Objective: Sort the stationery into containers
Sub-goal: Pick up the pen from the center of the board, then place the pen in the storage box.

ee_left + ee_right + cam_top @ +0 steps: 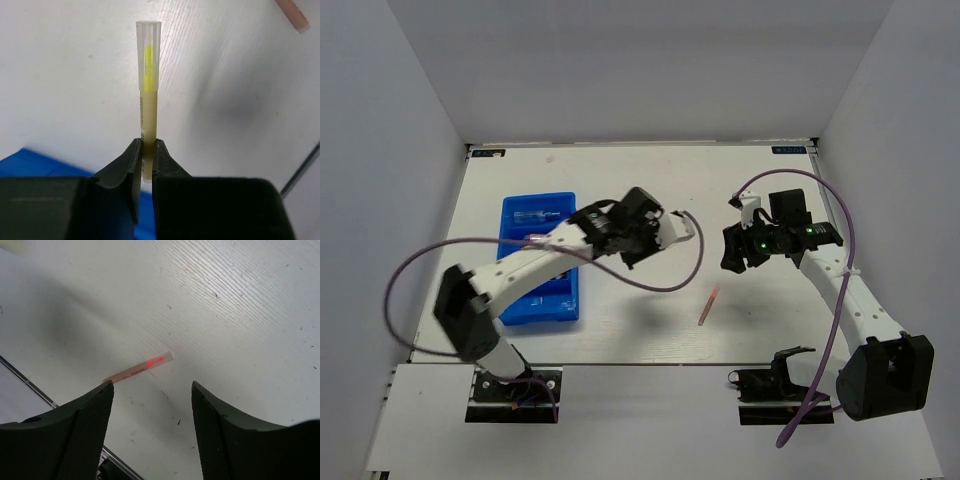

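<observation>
Next, my left gripper needs to swing back and across over the tray's near section (542, 307) to release the stick, since that's left of my gripper in the top view.
My left gripper (660, 235) is shut on a pale yellow pencil-like stick (685, 226) and holds it above the table, right of the blue tray (510, 300). In the left wrist view the jaws (148, 147) pinch the stick's (148, 90) lower end, with its clear cap pointing away. The tray's corner (30, 162) shows at lower left. A pink stick (709, 305) lies on the table between the arms. My right gripper (738, 250) is open and empty. In the right wrist view the pink stick (140, 369) lies just beyond the spread jaws (152, 390).
The tray holds a clear-blue pen (535, 214) and a pink item (536, 240) at its far end. Purple cables loop from both arms; the left one (660, 285) hangs over the table's middle. White walls enclose the table (620, 180).
</observation>
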`<state>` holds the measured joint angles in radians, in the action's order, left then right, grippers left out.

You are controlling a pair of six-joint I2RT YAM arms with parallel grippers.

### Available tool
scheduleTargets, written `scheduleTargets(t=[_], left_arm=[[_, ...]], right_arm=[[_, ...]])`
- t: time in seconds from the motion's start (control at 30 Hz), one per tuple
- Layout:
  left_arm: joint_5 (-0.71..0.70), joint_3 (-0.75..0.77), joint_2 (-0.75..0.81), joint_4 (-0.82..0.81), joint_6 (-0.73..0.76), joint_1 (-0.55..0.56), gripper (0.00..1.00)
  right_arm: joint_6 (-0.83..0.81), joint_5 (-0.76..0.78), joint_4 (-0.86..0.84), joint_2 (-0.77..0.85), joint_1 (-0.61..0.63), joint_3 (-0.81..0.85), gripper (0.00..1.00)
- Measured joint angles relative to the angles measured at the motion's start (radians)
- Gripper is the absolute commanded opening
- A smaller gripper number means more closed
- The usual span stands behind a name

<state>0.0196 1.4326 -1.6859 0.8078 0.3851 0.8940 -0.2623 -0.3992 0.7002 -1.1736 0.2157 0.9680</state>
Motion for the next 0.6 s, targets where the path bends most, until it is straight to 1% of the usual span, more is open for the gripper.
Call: scheduleTargets(t=[0.1, 0.2, 0.27, 0.33, 0.47, 0.6], left_arm=[[-0.01, -0.044, 0.207, 0.057, 0.069, -0.037, 0.0], [-0.029, -0.082, 0.35, 0.164, 0.117, -0.106, 0.0], [-0.035, -0.095, 0.397, 0.25, 0.136, -0.18, 0.0], [-0.036, -0.131, 0.423, 0.289, 0.148, -0.256, 0.0], [-0.021, -0.302, 0.499, 0.295, 0.199, -0.397, 0.0], [-0.012, -0.439, 0.542, 0.298, 0.24, -0.489, 0.0]], right_arm=[[-0.004, 0.0, 0.002, 0.0, 0.0, -0.003, 0.68], [-0.005, 0.0, 0.001, 0.0, 0.0, -0.003, 0.68], [-0.005, 0.0, 0.001, 0.0, 0.0, -0.003, 0.68], [-0.005, -0.001, 0.001, 0.0, 0.0, -0.003, 0.68], [-0.005, -0.005, 0.001, 0.0, -0.001, -0.003, 0.69], [-0.006, -0.008, 0.002, -0.001, -0.002, -0.003, 0.7]])
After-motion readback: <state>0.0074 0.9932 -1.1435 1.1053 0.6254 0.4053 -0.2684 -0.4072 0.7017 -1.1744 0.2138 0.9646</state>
